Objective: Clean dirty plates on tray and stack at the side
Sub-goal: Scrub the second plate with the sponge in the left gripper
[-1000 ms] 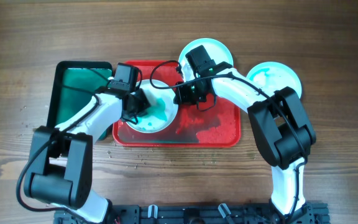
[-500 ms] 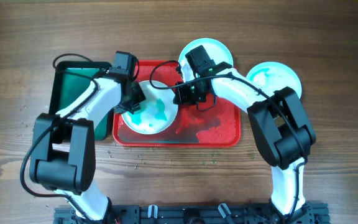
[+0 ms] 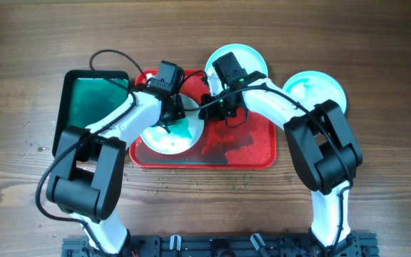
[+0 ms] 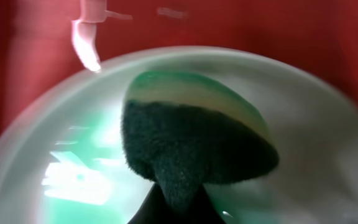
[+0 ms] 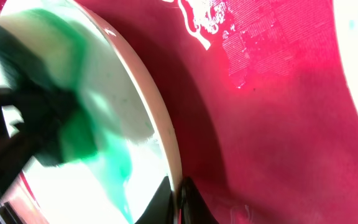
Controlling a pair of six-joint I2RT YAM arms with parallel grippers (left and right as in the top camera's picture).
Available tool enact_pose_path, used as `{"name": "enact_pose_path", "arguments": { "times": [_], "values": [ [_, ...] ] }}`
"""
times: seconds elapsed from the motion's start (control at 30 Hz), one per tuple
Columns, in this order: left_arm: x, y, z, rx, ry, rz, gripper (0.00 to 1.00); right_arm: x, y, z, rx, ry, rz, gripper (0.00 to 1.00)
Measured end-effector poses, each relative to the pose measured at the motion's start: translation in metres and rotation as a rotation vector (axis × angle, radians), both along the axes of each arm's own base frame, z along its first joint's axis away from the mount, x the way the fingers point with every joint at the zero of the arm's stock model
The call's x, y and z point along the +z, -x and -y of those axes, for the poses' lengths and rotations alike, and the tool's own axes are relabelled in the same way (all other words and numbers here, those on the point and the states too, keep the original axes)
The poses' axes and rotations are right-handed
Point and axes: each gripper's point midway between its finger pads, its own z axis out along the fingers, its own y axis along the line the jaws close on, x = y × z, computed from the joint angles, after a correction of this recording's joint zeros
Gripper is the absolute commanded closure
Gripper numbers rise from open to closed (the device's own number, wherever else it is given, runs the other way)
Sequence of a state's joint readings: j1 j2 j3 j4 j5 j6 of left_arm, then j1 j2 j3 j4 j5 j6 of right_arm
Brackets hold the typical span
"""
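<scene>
The white plate goes up with my right gripper next and onto the plate [image 3: 316, 93] on the right, where its rim gets released, as one plate already lies there beside the red tray [image 3: 248, 153].
A white plate [image 3: 171, 135] smeared with teal paint lies on the left of the red tray [image 3: 248, 153]. My left gripper [image 3: 173, 111] is shut on a dark green sponge [image 4: 191, 149] pressed on this plate [image 4: 316, 143]. My right gripper [image 3: 207, 107] is shut on the plate's right rim [image 5: 166, 155]. A second plate [image 3: 252, 57] sits at the tray's back edge. A third plate [image 3: 320, 87] lies on the table to the right.
A dark green tray [image 3: 91, 107] stands left of the red tray. A few whitish marks are on the red tray's floor [image 5: 253, 37]. Both arms' cables loop over the tray's back edge.
My left gripper has swept the sponge from the plate's left side to its upper right part, towards my right gripper. The right arm has held still.
</scene>
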State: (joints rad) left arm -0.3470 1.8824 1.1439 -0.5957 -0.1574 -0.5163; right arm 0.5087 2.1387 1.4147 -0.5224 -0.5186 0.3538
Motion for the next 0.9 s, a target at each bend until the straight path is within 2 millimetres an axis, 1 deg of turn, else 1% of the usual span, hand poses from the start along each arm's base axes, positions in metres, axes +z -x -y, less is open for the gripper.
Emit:
{"name": "enact_pose_path", "arguments": {
  "times": [0.03, 0.1, 0.13, 0.17, 0.2, 0.23, 0.27, 0.37, 0.4, 0.43, 0.5, 0.57, 0.67, 0.73, 0.77, 0.8, 0.83, 0.9],
  "values": [
    [0.001, 0.003, -0.020, 0.062, -0.083, -0.004, 0.96, 0.000, 0.000, 0.000, 0.000, -0.001, 0.000, 0.96],
    [0.000, 0.023, -0.054, 0.190, -0.191, -0.068, 0.96, 0.001, 0.001, -0.002, 0.004, -0.005, 0.001, 0.96],
    [0.000, 0.029, -0.057, 0.215, -0.193, -0.091, 0.96, 0.001, 0.001, -0.003, 0.007, -0.010, 0.002, 0.95],
    [-0.002, 0.039, -0.055, 0.233, -0.176, -0.132, 0.96, 0.001, 0.002, -0.005, 0.012, -0.011, 0.000, 0.96],
    [-0.004, 0.045, -0.047, 0.228, -0.129, -0.170, 0.96, 0.001, 0.002, -0.004, 0.014, -0.010, 0.002, 0.96],
    [-0.005, 0.047, -0.039, 0.206, -0.075, -0.193, 0.96, 0.001, 0.002, -0.004, 0.013, -0.010, 0.002, 0.96],
    [-0.005, 0.050, -0.024, 0.156, -0.002, -0.222, 0.96, 0.001, 0.002, -0.003, 0.014, -0.008, 0.002, 0.96],
    [-0.003, 0.068, 0.035, -0.096, 0.239, -0.313, 0.96, 0.001, 0.001, -0.001, 0.014, -0.011, 0.000, 0.96],
    [-0.002, 0.082, 0.064, -0.217, 0.335, -0.354, 0.96, 0.001, 0.001, 0.000, 0.011, -0.013, -0.006, 0.96],
    [0.000, 0.093, 0.084, -0.312, 0.395, -0.372, 0.96, 0.001, 0.002, 0.001, 0.011, -0.012, -0.010, 0.96],
    [0.002, 0.095, 0.106, -0.408, 0.456, -0.351, 0.96, 0.000, 0.001, 0.004, 0.015, -0.012, -0.009, 0.96],
    [0.001, 0.090, 0.113, -0.446, 0.452, -0.307, 0.96, 0.001, -0.004, 0.009, 0.011, -0.013, 0.000, 0.96],
    [-0.005, 0.074, 0.102, -0.318, 0.346, -0.252, 0.96, 0.001, -0.007, 0.009, 0.010, -0.014, 0.013, 0.96],
    [-0.005, 0.062, 0.089, -0.218, 0.277, -0.210, 0.96, 0.002, -0.008, 0.009, 0.009, -0.017, 0.017, 0.96],
    [-0.005, 0.046, 0.072, -0.111, 0.226, -0.159, 0.96, 0.002, -0.008, 0.008, 0.004, -0.020, 0.016, 0.96],
    [-0.004, 0.038, 0.062, -0.062, 0.201, -0.132, 0.96, 0.002, -0.008, 0.008, 0.003, -0.020, 0.015, 0.96],
    [-0.003, 0.028, 0.045, 0.011, 0.162, -0.101, 0.96, 0.002, -0.008, 0.008, -0.001, -0.020, 0.012, 0.96],
    [-0.003, 0.016, 0.011, 0.127, 0.097, -0.068, 0.96, 0.001, -0.006, 0.008, -0.008, -0.016, 0.001, 0.96]
  ]
}}
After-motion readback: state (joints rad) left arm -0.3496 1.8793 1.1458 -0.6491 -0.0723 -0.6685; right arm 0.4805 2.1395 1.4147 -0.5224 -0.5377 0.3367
